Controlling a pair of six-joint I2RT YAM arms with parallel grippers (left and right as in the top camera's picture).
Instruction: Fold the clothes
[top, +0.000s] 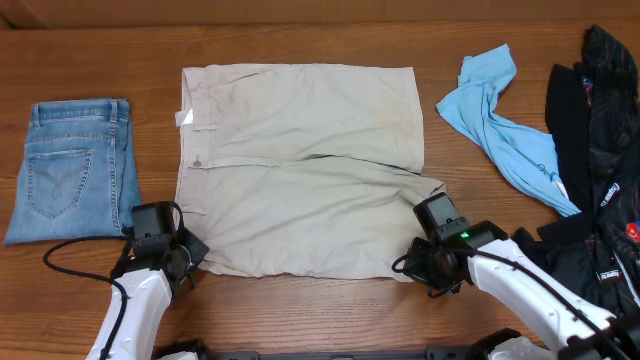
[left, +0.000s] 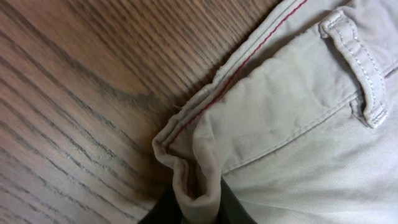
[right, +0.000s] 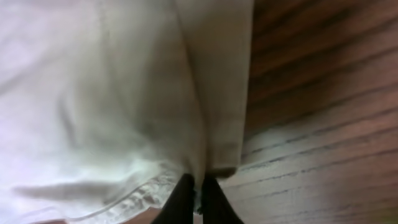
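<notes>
The far waistband corner (top: 192, 77) lies outward of my left gripper. The left gripper lifts the pinched corner next, carries it outward over the spread shorts and releases it there.
Pale beige shorts (top: 300, 165) lie spread flat in the middle of the table, waistband to the left, legs to the right. My left gripper (top: 190, 258) is shut on the near waistband corner of the shorts (left: 273, 112), pinching a fold of cloth (left: 198, 200). My right gripper (top: 412, 268) is shut on the near hem corner of the shorts (right: 124, 93), cloth caught between its fingers (right: 198, 193). A light-blue shirt (top: 500, 110) lies crumpled at the right. Black garments (top: 600, 120) are piled at the far right.
Folded blue jeans (top: 70, 170) lie at the left edge of the table. Bare wooden tabletop (top: 300, 310) runs along the front between my arms. The right arm passes close to the black pile.
</notes>
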